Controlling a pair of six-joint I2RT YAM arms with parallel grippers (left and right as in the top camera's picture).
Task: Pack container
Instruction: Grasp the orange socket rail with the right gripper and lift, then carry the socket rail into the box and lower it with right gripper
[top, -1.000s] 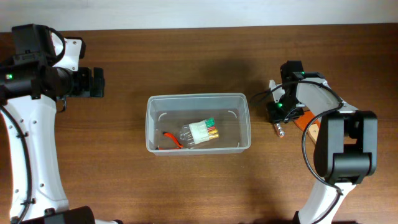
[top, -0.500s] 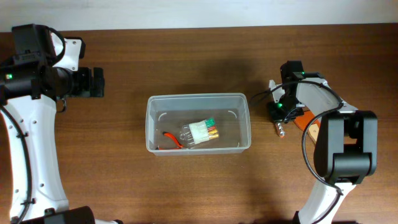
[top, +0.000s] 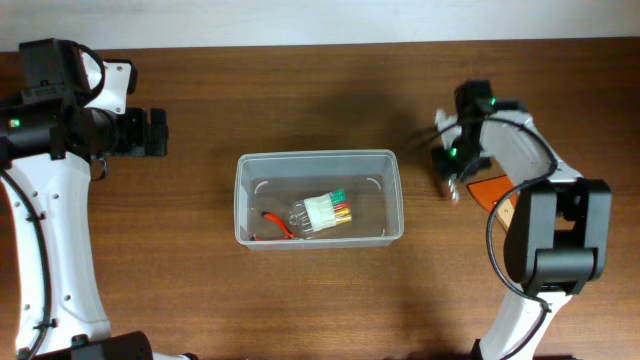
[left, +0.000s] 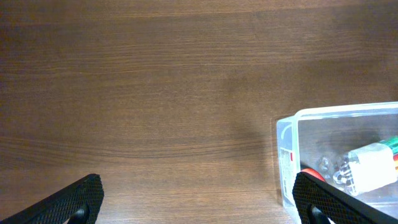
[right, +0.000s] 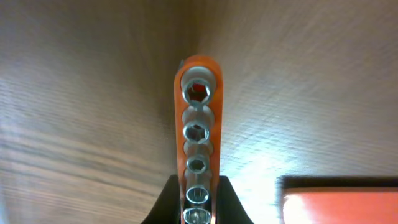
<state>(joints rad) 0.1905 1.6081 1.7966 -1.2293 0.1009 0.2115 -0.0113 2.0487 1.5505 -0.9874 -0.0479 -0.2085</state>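
The robot's right gripper will next raise the socket bar (top: 453, 190) (right: 198, 124) over the side of the container and lower it there.
The clear plastic container (top: 320, 156) sits mid-table and also shows at the right edge of the left wrist view (left: 336, 113), white-red label (left: 286, 157) on its near end. Inside lie a red-handled tool (top: 272, 221) and a white pack of coloured bits (top: 326, 211). My right gripper (top: 455, 172) is right of the container, shut on an orange socket rail (right: 198, 124) carrying several metal sockets; its fingers (right: 165, 204) pinch the rail's near end. The rail hangs just off the table. My left gripper (top: 155, 133) is far left of the container, open and empty (left: 199, 205).
A flat orange piece (top: 489, 190) lies on the table right of the right gripper, seen too at the lower right of the right wrist view (right: 339, 202). A tan object (top: 505, 211) lies beside it. The table's far edge runs along the top of the overhead view.
The right gripper has shut on the socket rail and risen with it, shifting toward the far edge of the table. The left arm has not moved.
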